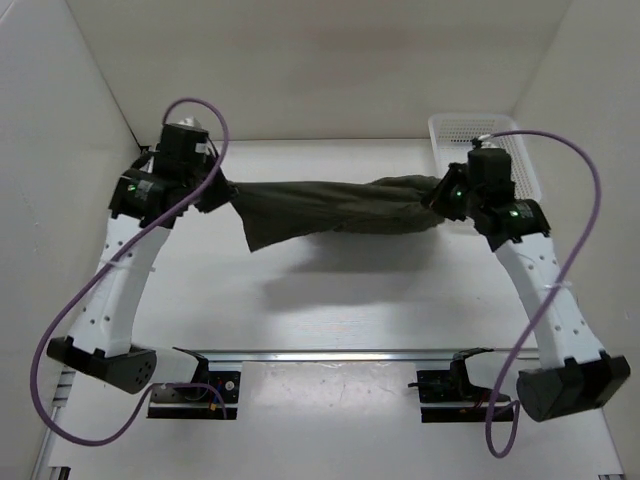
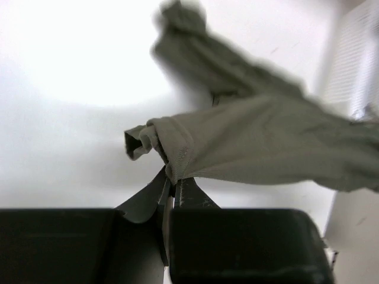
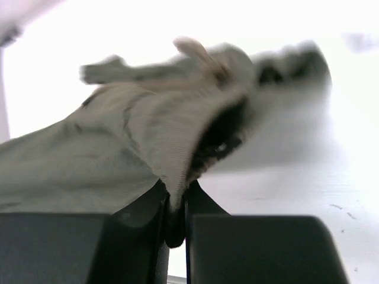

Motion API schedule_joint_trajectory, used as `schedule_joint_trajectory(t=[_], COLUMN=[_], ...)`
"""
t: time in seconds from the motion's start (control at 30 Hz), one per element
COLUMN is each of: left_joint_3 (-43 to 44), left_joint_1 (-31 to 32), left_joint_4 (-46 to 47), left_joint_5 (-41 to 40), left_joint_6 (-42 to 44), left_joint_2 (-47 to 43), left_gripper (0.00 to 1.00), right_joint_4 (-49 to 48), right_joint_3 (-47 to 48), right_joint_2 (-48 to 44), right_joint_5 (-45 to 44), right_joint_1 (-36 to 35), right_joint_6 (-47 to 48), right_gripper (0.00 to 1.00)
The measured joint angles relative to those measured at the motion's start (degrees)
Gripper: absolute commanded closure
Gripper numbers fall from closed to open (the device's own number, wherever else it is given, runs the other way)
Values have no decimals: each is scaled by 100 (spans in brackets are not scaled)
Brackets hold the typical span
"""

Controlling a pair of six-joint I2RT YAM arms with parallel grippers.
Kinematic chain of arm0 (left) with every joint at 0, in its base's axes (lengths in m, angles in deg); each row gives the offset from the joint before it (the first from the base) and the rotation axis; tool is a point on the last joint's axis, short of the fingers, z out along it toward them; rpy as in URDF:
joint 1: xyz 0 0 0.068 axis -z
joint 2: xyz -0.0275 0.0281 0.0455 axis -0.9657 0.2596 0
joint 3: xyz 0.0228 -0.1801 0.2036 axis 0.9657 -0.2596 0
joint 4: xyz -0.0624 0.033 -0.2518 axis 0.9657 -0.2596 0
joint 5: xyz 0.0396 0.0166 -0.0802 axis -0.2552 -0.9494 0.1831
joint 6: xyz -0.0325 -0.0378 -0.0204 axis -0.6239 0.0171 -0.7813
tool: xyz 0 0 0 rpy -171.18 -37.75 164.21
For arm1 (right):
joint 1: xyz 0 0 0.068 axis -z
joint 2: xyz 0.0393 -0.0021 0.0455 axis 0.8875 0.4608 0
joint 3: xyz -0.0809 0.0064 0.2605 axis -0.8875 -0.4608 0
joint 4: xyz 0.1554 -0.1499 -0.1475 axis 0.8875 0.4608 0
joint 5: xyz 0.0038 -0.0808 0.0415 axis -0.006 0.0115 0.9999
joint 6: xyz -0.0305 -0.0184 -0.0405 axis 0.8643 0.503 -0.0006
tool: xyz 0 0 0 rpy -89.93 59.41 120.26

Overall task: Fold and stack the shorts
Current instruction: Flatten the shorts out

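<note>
The shorts hang bunched, so the robot's right gripper should next rise to open the cloth, then lower the cloth's end onto the tabletop beside the basket to release it.
The dark olive-green shorts hang stretched in the air between my two grippers, above the white table, casting a shadow below. My left gripper is shut on the shorts' left end; in the left wrist view the fingers pinch a folded hem and the cloth runs off to the right. My right gripper is shut on the right end; in the right wrist view the fabric edge is clamped between the fingers and the cloth spreads left.
A white slotted basket stands at the back right, just behind my right gripper. White walls close in the left, back and right. A metal rail runs along the near edge between the arm bases.
</note>
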Motion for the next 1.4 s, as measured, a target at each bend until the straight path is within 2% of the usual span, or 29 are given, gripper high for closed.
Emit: schedule_joint_trajectory(t=[0.23, 0.5, 0.6, 0.7, 0.87, 1.0, 1.13, 1.27, 1.4], left_joint_3=[2068, 3952, 4199, 4199, 3139, 1735, 997, 1110, 1912], left_joint_1=[-101, -83, -81, -81, -98, -146, -321, -520, -697], left_joint_4=[-476, -765, -863, -901, -791, -219, 437, 811, 879], left_joint_5=[-160, -254, -195, -111, -184, -282, -225, -70, 133], left_joint_6=[118, 195, 212, 256, 385, 549, 684, 774, 879], left_joint_2=[-293, -981, -1180, -1231, -1060, -507, 804, 2382, 3801], left_gripper=[89, 89, 89, 89, 89, 89, 89, 89, 89], right_joint_4=[1071, 2168, 2400, 2522, 2352, 1902, 1174, 461, 262], right_joint_3=[1338, 3353, 3812, 3875, 2704, 1615, 1193, 1620, 2841], right_joint_2=[-909, -1268, -1403, -1515, -1419, -595, 1032, 3095, 4896], right_joint_5=[212, 997, 1263, 1386, 1130, 883, 704, 562, 428], right_joint_1=[-11, -87, -92, -92, -68, -15, 11, 31, 57], right_joint_6=[304, 389, 348, 304, 289, 289, 323, 404, 424], right_gripper=[100, 100, 100, 100, 100, 100, 100, 100, 100])
